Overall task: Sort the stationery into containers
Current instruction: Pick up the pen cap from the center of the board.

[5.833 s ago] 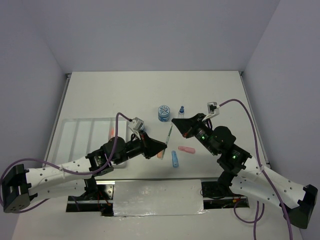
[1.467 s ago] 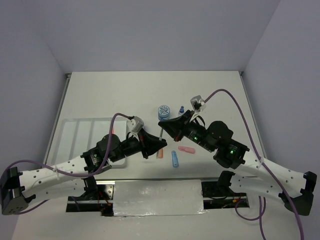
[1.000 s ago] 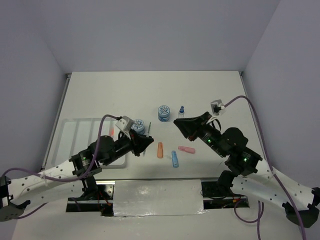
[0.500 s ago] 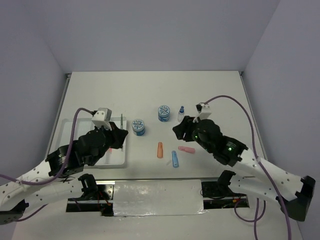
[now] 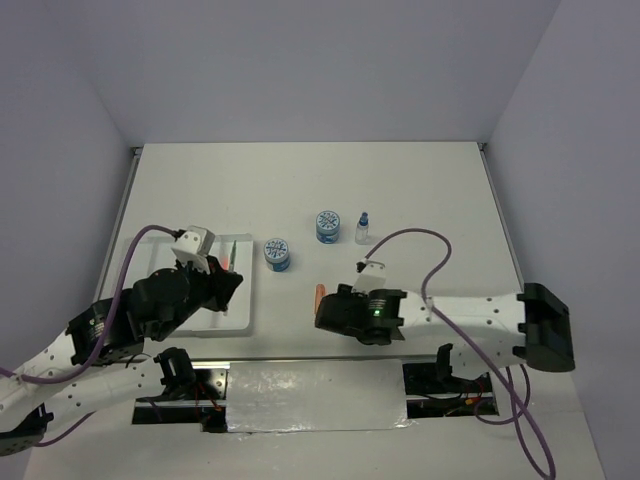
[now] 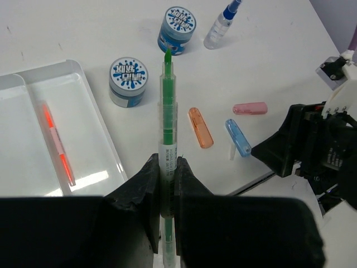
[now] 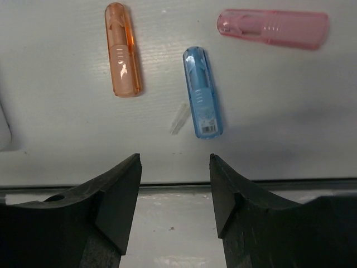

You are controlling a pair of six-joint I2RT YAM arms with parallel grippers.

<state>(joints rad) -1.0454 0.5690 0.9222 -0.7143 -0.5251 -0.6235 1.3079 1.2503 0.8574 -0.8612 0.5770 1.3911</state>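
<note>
The clear sliver lies flat on the tabletop below the robot's right gripper, toward the orange marker (image 7: 122,50). The robot will lower the open fingers that way onto the sliver's near end (image 7: 176,129).
My left gripper (image 6: 165,162) is shut on a thin green pen (image 6: 167,106) and holds it above the right end of the white tray (image 6: 92,106), which the top view shows at the left (image 5: 140,262). An orange pen (image 6: 56,144) lies in the tray. My right gripper (image 7: 174,167) is open and empty, low over the table's near edge, just short of the blue marker (image 7: 202,92). The orange marker (image 7: 122,50) lies left of it and the pink marker (image 7: 272,29) to the far right. Two patterned pots (image 5: 277,253) (image 5: 327,226) and the small bottle (image 5: 362,228) stand beyond.
A tiny clear sliver (image 7: 178,118) lies beside the blue marker. The table's near edge (image 7: 178,183) runs right under my right jaws. My right arm (image 5: 460,312) stretches across the front of the table and hides the blue marker and the pink one from above.
My left gripper carried the green pen leftwards from the table's middle to over the tray. My right arm swung down and left to the near edge, and its jaws opened wider.
</note>
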